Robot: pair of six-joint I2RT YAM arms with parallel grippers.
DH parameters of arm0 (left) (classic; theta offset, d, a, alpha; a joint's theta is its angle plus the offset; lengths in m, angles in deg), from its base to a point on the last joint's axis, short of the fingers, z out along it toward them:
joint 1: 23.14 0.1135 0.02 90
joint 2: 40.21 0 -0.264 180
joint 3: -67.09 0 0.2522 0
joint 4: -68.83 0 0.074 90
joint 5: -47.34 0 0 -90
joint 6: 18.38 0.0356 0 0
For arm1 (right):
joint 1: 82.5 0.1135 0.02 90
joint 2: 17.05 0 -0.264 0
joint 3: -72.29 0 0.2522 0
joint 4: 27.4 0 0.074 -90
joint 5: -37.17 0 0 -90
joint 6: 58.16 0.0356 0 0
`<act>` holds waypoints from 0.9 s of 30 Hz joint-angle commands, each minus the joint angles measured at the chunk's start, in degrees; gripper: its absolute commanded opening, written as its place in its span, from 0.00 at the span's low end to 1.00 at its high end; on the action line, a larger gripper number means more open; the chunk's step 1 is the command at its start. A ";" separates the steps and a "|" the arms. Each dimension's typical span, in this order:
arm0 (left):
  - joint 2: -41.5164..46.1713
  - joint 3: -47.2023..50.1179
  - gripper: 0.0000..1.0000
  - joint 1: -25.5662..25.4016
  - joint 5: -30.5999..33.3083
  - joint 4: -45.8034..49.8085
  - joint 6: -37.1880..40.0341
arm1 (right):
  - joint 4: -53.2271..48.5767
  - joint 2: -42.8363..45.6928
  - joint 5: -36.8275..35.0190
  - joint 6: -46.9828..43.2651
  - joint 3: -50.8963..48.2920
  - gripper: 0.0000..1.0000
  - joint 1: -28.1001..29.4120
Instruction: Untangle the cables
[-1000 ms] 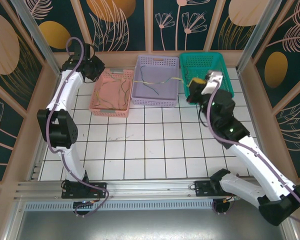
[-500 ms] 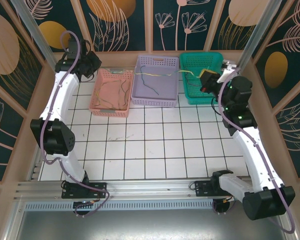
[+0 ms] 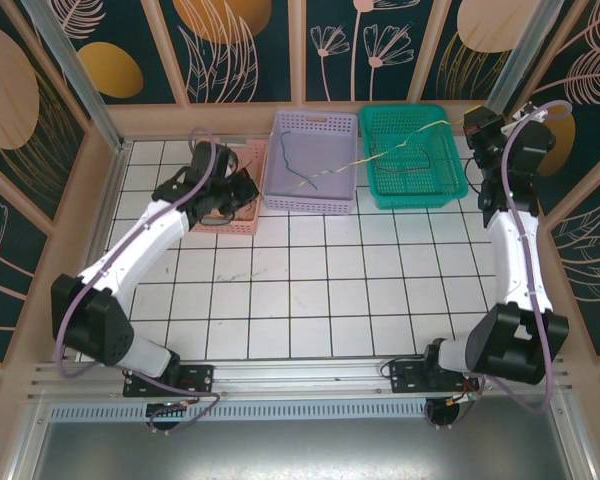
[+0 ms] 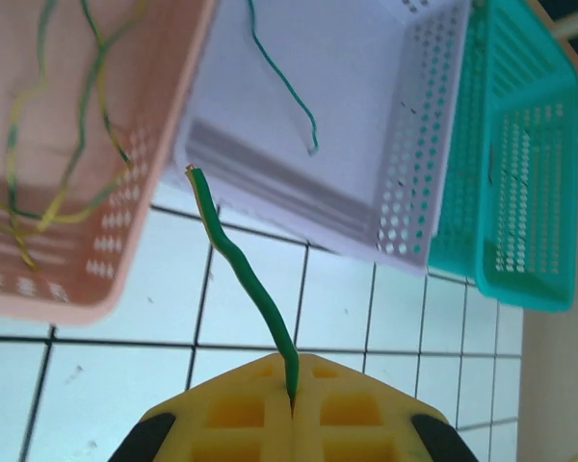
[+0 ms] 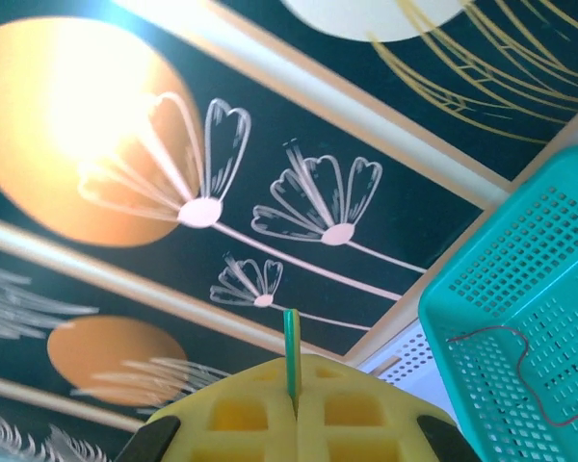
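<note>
The teal basket is close beside my right gripper, which should next turn, shift toward it and release its end of the long yellow-and-green cable [image 5: 291, 346].
A yellow-green cable [image 3: 405, 137] runs in the air from my right gripper [image 3: 475, 122] over the teal basket [image 3: 410, 108] toward the lilac basket [image 3: 315, 120]. My right gripper [image 5: 295, 395] is shut on a green cable stub [image 5: 291, 346], raised at the back right. My left gripper [image 3: 245, 190] hovers at the pink basket's [image 3: 252, 150] right edge. It [image 4: 293, 390] is shut on a green-yellow cable end [image 4: 241, 269]. Yellow-green cables [image 4: 67, 173] lie in the pink basket, a green cable [image 4: 287, 87] in the lilac one, a red cable [image 5: 506, 351] in the teal one.
The three baskets stand in a row along the back wall. Wooden-framed patterned panels [image 3: 250, 40] close in the back and sides. White tiled floor [image 3: 310, 290] lies between the baskets and the arm bases.
My left arm swung from the back-left corner rightward and down over the pink basket. My right arm rose toward the back-right corner, drawing the yellow-green cable across the teal basket.
</note>
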 commanded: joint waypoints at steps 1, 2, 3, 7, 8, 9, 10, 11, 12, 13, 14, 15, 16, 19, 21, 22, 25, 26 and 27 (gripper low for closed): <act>5.85 7.47 0.00 1.60 4.96 -0.24 -2.39 | 2.59 -3.35 -7.02 9.68 5.96 0.00 -4.10; 7.25 8.80 0.00 1.60 5.33 -0.39 -2.32 | 2.36 -4.39 -6.94 11.06 6.71 0.00 -4.59; 8.53 10.03 0.00 1.60 5.72 -0.23 -2.32 | 2.70 -5.40 -6.78 12.53 7.28 0.00 -5.03; 11.59 13.02 0.00 1.60 6.99 1.17 -2.01 | 3.23 -8.23 -6.47 17.81 8.36 0.00 -5.59; 12.12 13.53 0.00 1.57 7.52 1.48 -2.01 | 3.45 -8.47 -6.72 18.88 8.18 0.00 -5.68; 12.79 14.05 0.00 1.60 8.26 1.51 -2.06 | 3.90 -8.71 -6.85 20.27 7.70 0.00 -5.89; 13.53 14.62 0.00 1.60 9.02 1.52 -2.16 | 4.03 -8.83 -7.16 21.61 7.38 0.00 -6.10; 14.07 15.02 0.00 1.60 9.65 1.44 -2.32 | 4.10 -8.90 -7.50 22.33 7.18 0.00 -6.25; 14.66 15.41 0.00 1.59 10.56 1.60 -2.27 | 3.91 -8.98 -7.63 23.13 6.98 0.00 -6.51; 15.06 15.54 0.00 1.60 11.29 1.77 -2.06 | 3.71 -9.11 -7.63 23.96 6.97 0.00 -6.74; 15.27 15.56 0.00 1.64 12.01 2.02 -1.76 | 3.40 -9.32 -7.63 24.66 7.00 0.00 -6.97; 15.37 15.37 0.00 1.60 12.81 2.31 -1.43 | 3.25 -9.41 -7.50 24.97 7.08 0.00 -7.08; 15.47 15.13 0.00 1.60 13.45 2.43 -1.00 | 2.92 -9.61 -7.33 24.99 7.45 0.00 -7.18; 15.21 14.04 0.00 1.60 15.51 3.07 0.25 | 1.41 -9.81 -6.76 24.35 8.17 0.00 -7.17; 14.97 13.58 0.00 1.59 16.40 3.09 1.02 | 0.70 -9.35 -6.67 23.53 7.95 0.00 -7.17; 14.78 13.32 0.00 1.60 16.72 3.11 1.40 | 0.52 -8.99 -6.67 22.92 7.65 0.00 -7.17; 14.25 12.35 0.00 1.60 18.25 3.45 2.35 | 0.11 -7.73 -6.45 22.28 6.23 0.00 -7.47; 14.37 12.14 0.00 1.62 18.74 3.29 2.60 | 0.17 -7.46 -6.03 22.46 5.83 0.00 -7.73; 14.57 11.89 0.00 1.60 19.47 3.05 2.82 | -0.21 -7.28 -5.67 22.64 5.61 0.00 -8.11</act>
